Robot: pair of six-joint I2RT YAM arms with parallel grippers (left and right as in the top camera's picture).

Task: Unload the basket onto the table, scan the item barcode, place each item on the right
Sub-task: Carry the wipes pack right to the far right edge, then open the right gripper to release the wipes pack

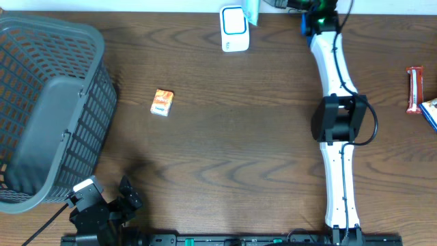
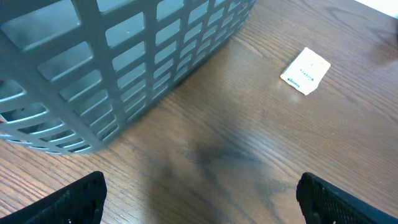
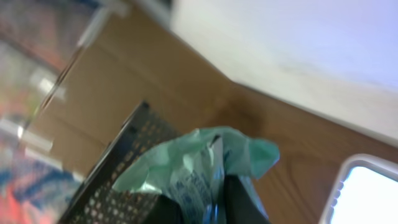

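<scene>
The right gripper carries the packet away from the scanner next, back and down onto the open, bare wood beside the snack packs, and releases it.
The item is a crumpled pale green packet (image 3: 199,165) with blue print. My right gripper (image 3: 208,199) is shut on it, dark fingers pinching its lower part. From overhead the packet (image 1: 251,10) hangs at the table's far edge, just right of the white and blue scanner (image 1: 234,29), with the right gripper (image 1: 273,4) to the right of it. The scanner's lit corner (image 3: 367,193) shows at the bottom right of the right wrist view. My left gripper (image 1: 131,193) rests open at the near left; its fingers (image 2: 68,199) are spread wide over bare wood, with nothing between them.
A large grey mesh basket (image 1: 48,102) fills the left side, and its wall (image 2: 124,62) is close to the left gripper. A small orange box (image 1: 162,102) lies right of the basket, seen also as a box (image 2: 305,71) from the left wrist. Snack packs (image 1: 414,89) lie at the right edge.
</scene>
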